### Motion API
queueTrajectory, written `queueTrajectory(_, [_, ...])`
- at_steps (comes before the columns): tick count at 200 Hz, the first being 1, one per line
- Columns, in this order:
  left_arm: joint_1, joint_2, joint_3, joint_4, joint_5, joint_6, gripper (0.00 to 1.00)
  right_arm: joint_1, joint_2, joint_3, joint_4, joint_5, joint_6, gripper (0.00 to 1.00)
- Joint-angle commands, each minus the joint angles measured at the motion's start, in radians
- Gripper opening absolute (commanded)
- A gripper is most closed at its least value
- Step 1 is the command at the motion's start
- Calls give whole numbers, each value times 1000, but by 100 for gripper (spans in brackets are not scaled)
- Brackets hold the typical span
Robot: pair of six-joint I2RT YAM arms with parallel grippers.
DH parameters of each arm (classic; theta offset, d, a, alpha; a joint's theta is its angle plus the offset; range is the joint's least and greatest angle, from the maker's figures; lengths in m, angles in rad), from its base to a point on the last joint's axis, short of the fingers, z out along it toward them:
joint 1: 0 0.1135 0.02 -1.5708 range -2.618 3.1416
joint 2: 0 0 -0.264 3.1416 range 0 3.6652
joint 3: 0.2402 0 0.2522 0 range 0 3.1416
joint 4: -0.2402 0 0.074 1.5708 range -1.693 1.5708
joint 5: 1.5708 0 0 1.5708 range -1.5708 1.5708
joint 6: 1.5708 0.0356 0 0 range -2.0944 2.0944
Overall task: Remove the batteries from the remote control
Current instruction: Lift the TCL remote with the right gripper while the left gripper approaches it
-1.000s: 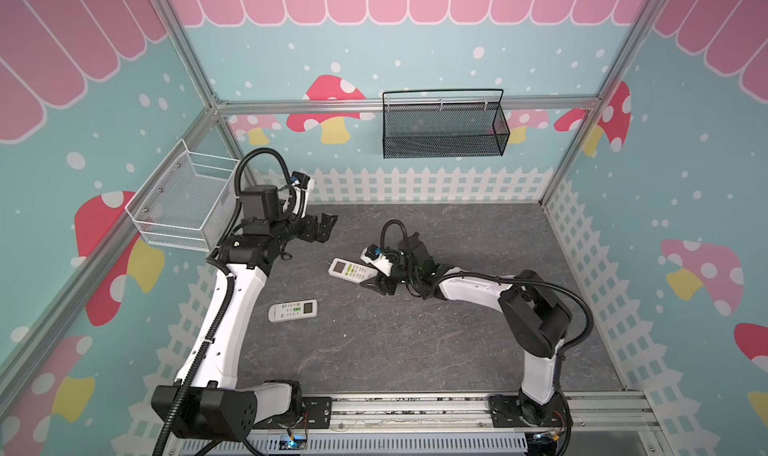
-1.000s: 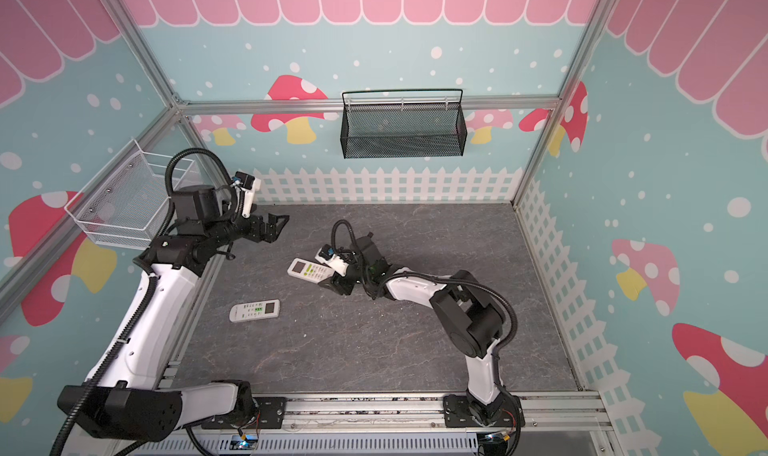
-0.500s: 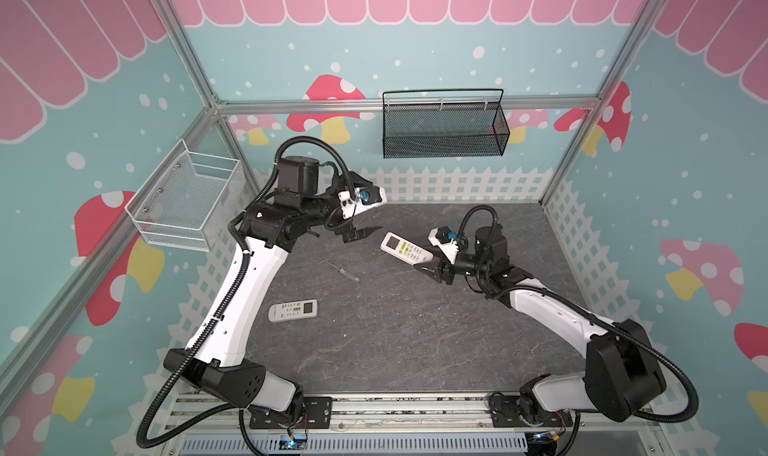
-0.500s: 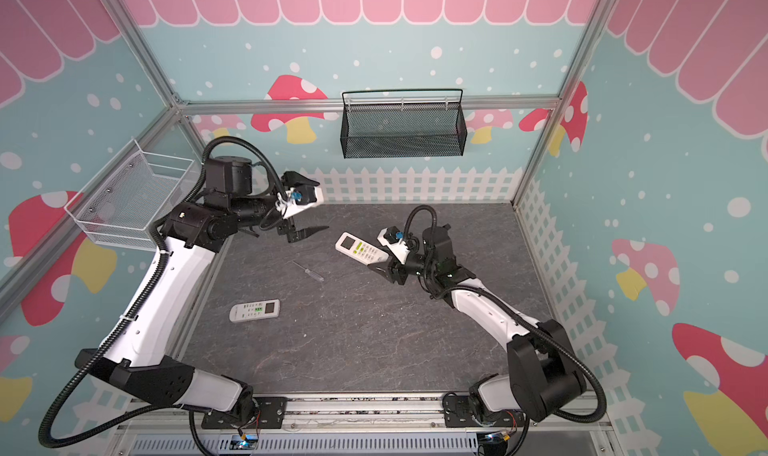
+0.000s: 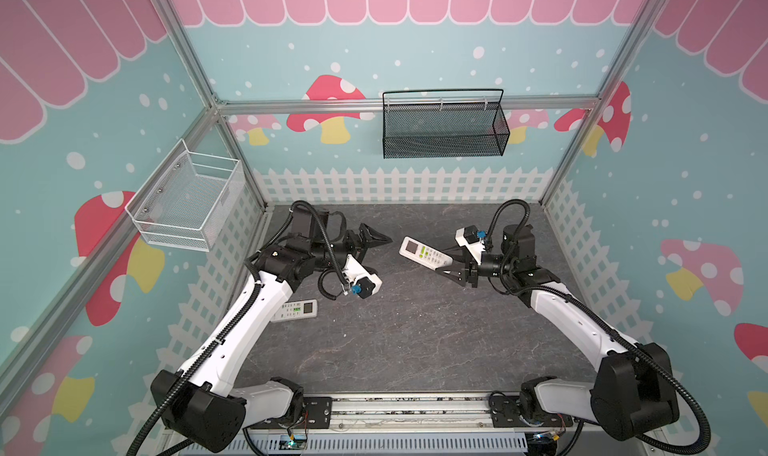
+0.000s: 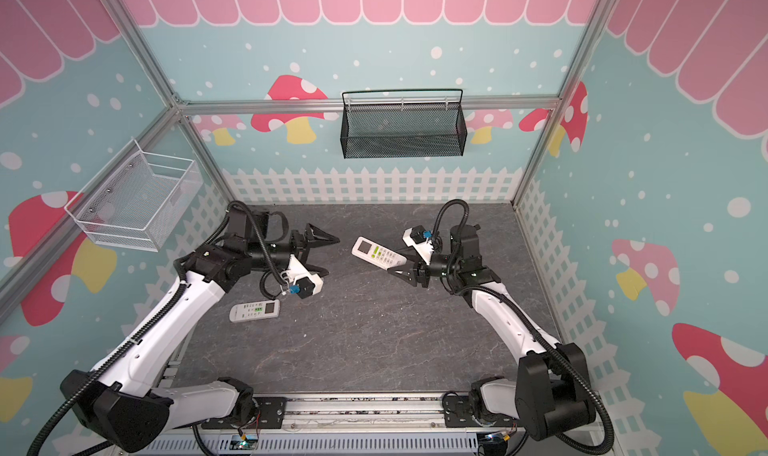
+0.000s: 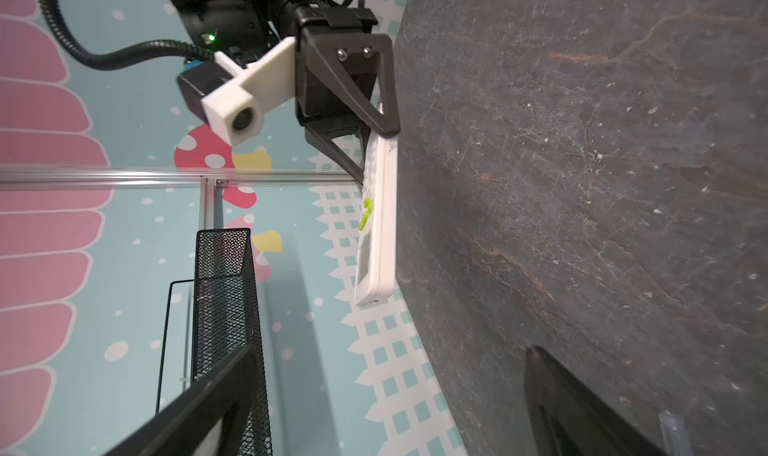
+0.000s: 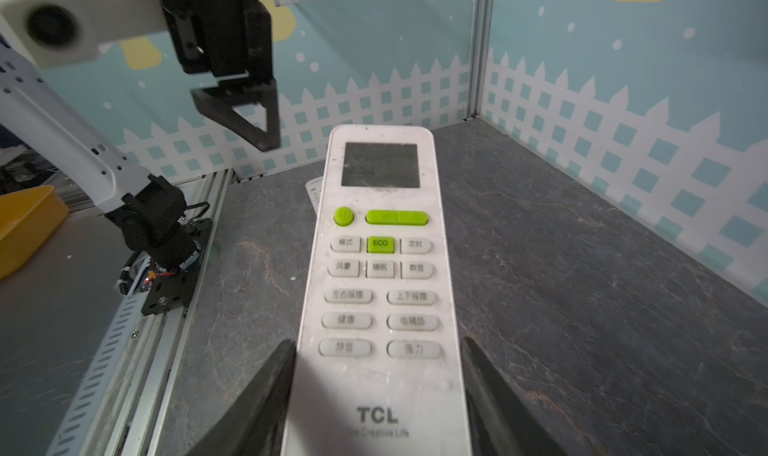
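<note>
My left gripper is open and needs to move toward the right gripper, fingers above and below the remote's loose screen end (image 5: pixel 411 246) (image 7: pixel 375 286), then close, since the remote's bottom end is held.
My right gripper (image 5: pixel 445 263) (image 6: pixel 398 263) (image 8: pixel 376 344) is shut on the bottom end of the white remote control (image 5: pixel 424 253) (image 6: pixel 376 252) (image 8: pixel 382 267) and holds it well above the table. The remote's green buttons and grey screen face up. Its back is turned down and hidden, and the batteries are out of view. My left gripper (image 5: pixel 380 255) (image 6: pixel 330 255) (image 7: pixel 390 352) is open and empty, turned on its side, a short way left of the remote's screen end (image 7: pixel 374 283).
A second white remote (image 5: pixel 295 310) (image 6: pixel 254 310) lies buttons-up on the grey table (image 5: pixel 415 342) under the left forearm. A black mesh basket (image 5: pixel 442 130) hangs on the back wall, a white wire basket (image 5: pixel 187 200) on the left wall. A clear handle tip (image 7: pixel 673 429) lies by the left gripper.
The right gripper has lifted the remote from left of centre and carried it right. The left arm has swung in from the back left; its open gripper now faces the remote.
</note>
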Motion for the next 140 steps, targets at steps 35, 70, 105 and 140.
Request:
queueTrajectory(35, [-31, 33, -135, 538, 96, 60, 99, 5, 24, 40, -43, -153, -25, 27])
queueTrajectory(70, [-37, 58, -119, 437, 72, 127, 97, 24, 47, 57, -41, -171, -25, 27])
queueTrajectory(105, [-47, 71, -121, 360, 62, 187, 90, 50, 59, 49, -32, -170, -30, 27])
queueTrajectory(140, [-56, 61, -137, 359, 70, 181, 65, 64, 70, 51, -37, -166, -43, 27])
